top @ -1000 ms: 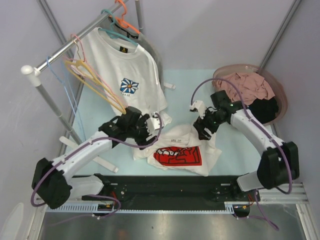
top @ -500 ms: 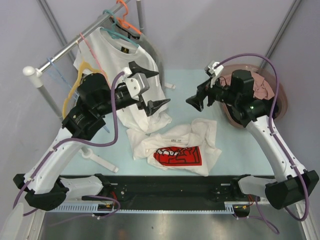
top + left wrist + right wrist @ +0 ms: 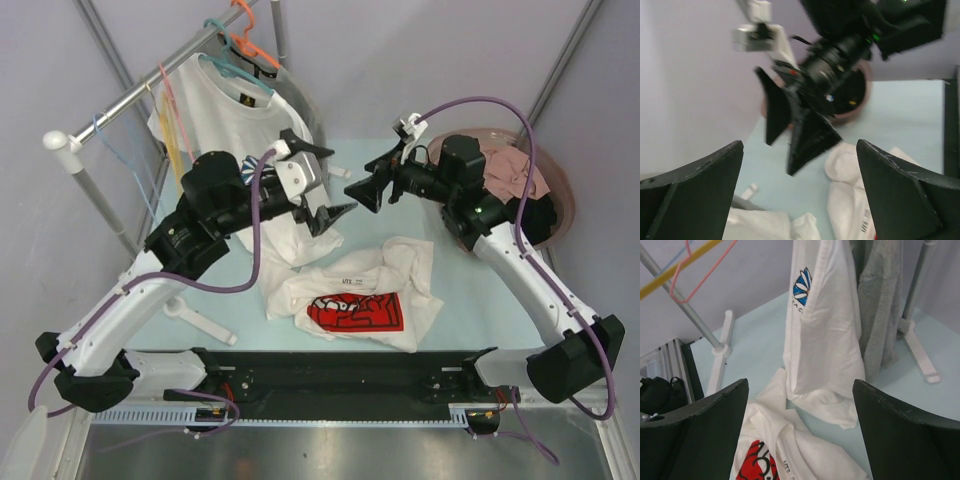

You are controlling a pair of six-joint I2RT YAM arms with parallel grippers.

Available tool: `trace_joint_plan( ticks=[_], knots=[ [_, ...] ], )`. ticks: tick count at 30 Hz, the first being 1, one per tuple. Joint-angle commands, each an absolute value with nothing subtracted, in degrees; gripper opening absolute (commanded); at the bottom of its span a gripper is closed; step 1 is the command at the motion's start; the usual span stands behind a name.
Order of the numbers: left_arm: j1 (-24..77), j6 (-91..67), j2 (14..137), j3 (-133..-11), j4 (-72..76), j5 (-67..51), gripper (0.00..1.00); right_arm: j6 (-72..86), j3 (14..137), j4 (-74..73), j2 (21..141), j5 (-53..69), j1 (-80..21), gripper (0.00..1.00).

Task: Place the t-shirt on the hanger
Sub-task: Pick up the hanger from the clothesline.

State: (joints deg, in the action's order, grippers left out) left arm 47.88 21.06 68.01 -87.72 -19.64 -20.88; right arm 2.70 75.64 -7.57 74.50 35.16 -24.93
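Note:
My right gripper moves to the left in the top view onto the pink hanger's rounded end next, since that hanger hangs bare on the bar.
The t-shirt (image 3: 352,297), white with a red print, lies crumpled on the pale blue table near the front; it also shows in the right wrist view (image 3: 790,450) and the left wrist view (image 3: 855,200). The hanger (image 3: 175,110), thin and pale pink, hangs on the rail at the left, apart from both grippers. My left gripper (image 3: 344,178) (image 3: 800,150) is raised above the table, open and empty. My right gripper (image 3: 370,186) (image 3: 800,382) faces it from lower down, with a gap between them, also open and empty. Both hover above and behind the t-shirt.
A white daisy-print t-shirt (image 3: 240,120) hangs on a teal hanger from the rail (image 3: 115,103), its hem touching the table, with a grey garment (image 3: 880,300) behind it. Yellow, blue and orange hangers share the rail. A pink basin (image 3: 545,165) of clothes stands at the back right. The rack's white foot (image 3: 200,322) lies front left.
Both arms have lifted off the t-shirt and swung up, so the grippers now face each other above the table. Both jaws have opened wider. The t-shirt stays on the table.

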Motion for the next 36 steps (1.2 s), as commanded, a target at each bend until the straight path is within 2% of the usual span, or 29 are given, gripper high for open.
trace_joint_plan(
  ticks=[1,4,10,14,22,27,36],
  knots=[
    [47.9,23.1,68.8,-95.7,-9.6,-8.3,1.00,7.8,77.8,2.7,75.7,34.0,-27.7,0.89],
    [47.9,25.8,70.2,-102.8,-7.4,-3.4,1.00,9.3,77.8,8.8,76.7,34.0,-30.6,0.90],
    [47.7,32.9,72.3,-108.7,-1.9,5.4,1.00,12.9,78.0,20.2,79.3,31.6,-38.1,0.91],
    [46.8,35.4,72.7,-109.4,3.4,9.9,1.00,9.8,81.0,19.2,83.3,24.0,-44.0,0.90],
    [42.0,33.7,72.8,-109.6,3.7,11.4,1.00,2.8,91.0,18.3,92.2,11.8,-52.4,0.86],
    [40.5,32.9,72.0,-108.9,3.3,11.1,1.00,3.1,98.2,16.6,96.6,12.2,-54.5,0.86],
    [38.5,32.7,70.1,-107.5,2.6,10.5,1.00,-1.1,100.3,13.5,101.7,9.8,-57.6,0.86]
  ],
)
